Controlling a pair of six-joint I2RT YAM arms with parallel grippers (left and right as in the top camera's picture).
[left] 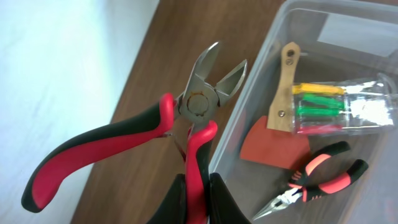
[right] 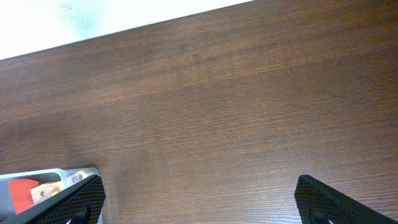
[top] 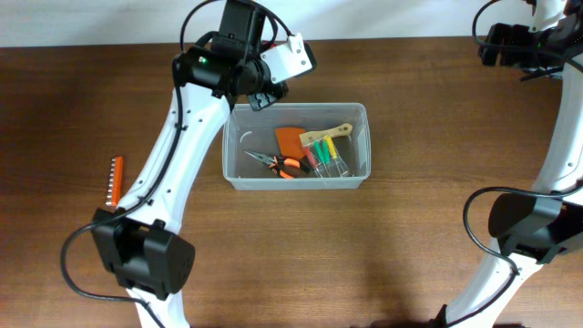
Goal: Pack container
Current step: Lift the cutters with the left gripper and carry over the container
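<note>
My left gripper moves back over the container's rim and down toward its bare bottom beside the scraper's red blade (left: 273, 134) and pliers next, to release the cutters.
The clear plastic container (top: 296, 144) stands mid-table. It also shows in the left wrist view (left: 261, 93). In it lie orange-handled pliers (left: 317, 177), a wooden-handled scraper with a red blade (left: 273, 134) and a small clear case of coloured bits (left: 339, 106). My left gripper (left: 198, 199) is shut on one handle of red-and-black cutters (left: 199, 106) and holds them above the table just outside the container's back left corner. My right gripper (right: 199, 199) is open and empty above bare table at the far right.
An orange tool (top: 115, 179) lies on the table at the left, beside the left arm. The table's back edge meets a white wall. The container's corner shows at the lower left of the right wrist view (right: 43, 180).
</note>
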